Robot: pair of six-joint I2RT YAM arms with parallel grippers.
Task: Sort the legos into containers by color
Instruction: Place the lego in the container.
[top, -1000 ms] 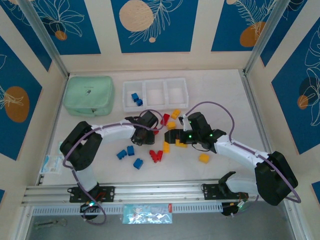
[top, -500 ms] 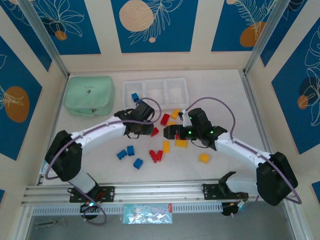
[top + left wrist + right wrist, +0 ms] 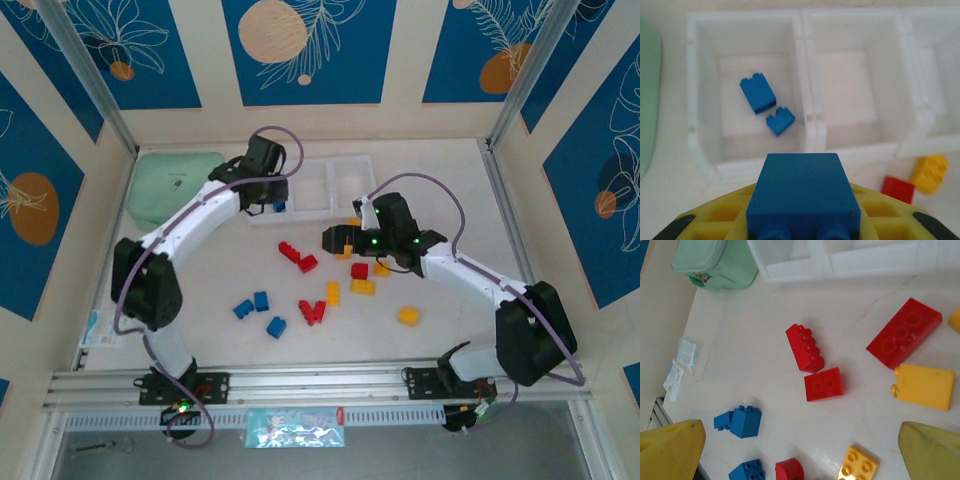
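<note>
My left gripper moves outward over the bin of blue bricks next and releases the brick there to match their color.
My left gripper (image 3: 272,200) hangs at the near wall of the leftmost of three joined white bins (image 3: 312,185), shut on a blue brick (image 3: 802,197). Two blue bricks (image 3: 758,93) (image 3: 780,121) lie inside that left bin (image 3: 700,90); the middle bin (image 3: 852,85) holds nothing. My right gripper (image 3: 333,240) (image 3: 802,450) stands open above the table with nothing between its yellow fingertips (image 3: 672,450). Under it lie red bricks (image 3: 805,347) (image 3: 824,384) (image 3: 904,332), yellow bricks (image 3: 925,386) (image 3: 857,465) and blue bricks (image 3: 745,421).
A mint-green pouch (image 3: 175,185) lies left of the bins. Loose bricks are scattered mid-table: blue ones (image 3: 252,303), a red cluster (image 3: 312,312), yellow ones (image 3: 407,316). A small packet (image 3: 103,328) rests at the left edge.
My left arm swung from mid-table up to the left bin, carrying the blue brick. My right gripper shifted slightly left and away; red bricks once under the left arm now show.
</note>
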